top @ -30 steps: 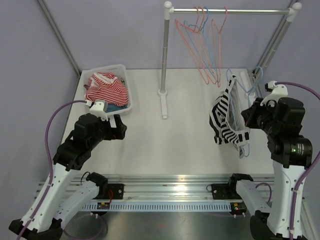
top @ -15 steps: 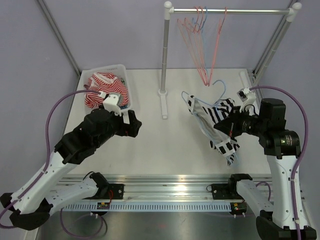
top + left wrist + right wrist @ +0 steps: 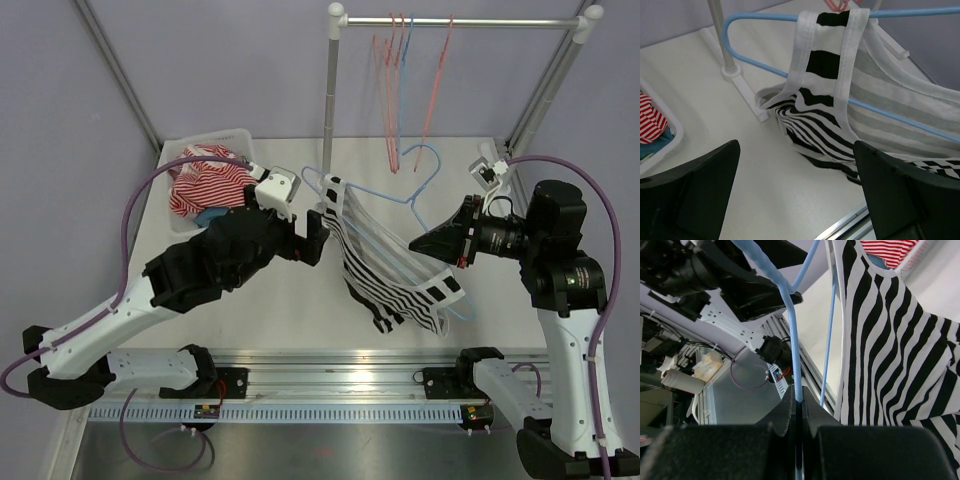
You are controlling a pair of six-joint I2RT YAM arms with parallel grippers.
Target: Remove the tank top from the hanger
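I will raise my left gripper outward next, onto the white-edged part of the strap, because the strap is ahead of and above my open fingers.
A black-and-white striped tank top (image 3: 385, 270) hangs on a light blue hanger (image 3: 385, 193) held tilted over the table's middle. My right gripper (image 3: 420, 243) is shut on the hanger's wire (image 3: 791, 347); the top (image 3: 895, 355) drapes beside it in the right wrist view. My left gripper (image 3: 322, 232) is open and empty, close to the top's left strap at the hanger's end. In the left wrist view the strap (image 3: 827, 55) loops over the blue hanger (image 3: 760, 19) ahead of the wide-apart fingers (image 3: 687, 192).
A white basket (image 3: 243, 140) with red-striped clothes (image 3: 205, 180) stands at the back left. A clothes rail (image 3: 460, 21) with several pink and blue hangers (image 3: 395, 60) crosses the back; its post (image 3: 329, 110) and foot stand at the centre back.
My right gripper has swung the hanger and top leftward to the table's middle. My left arm has reached right, up to the top's left strap.
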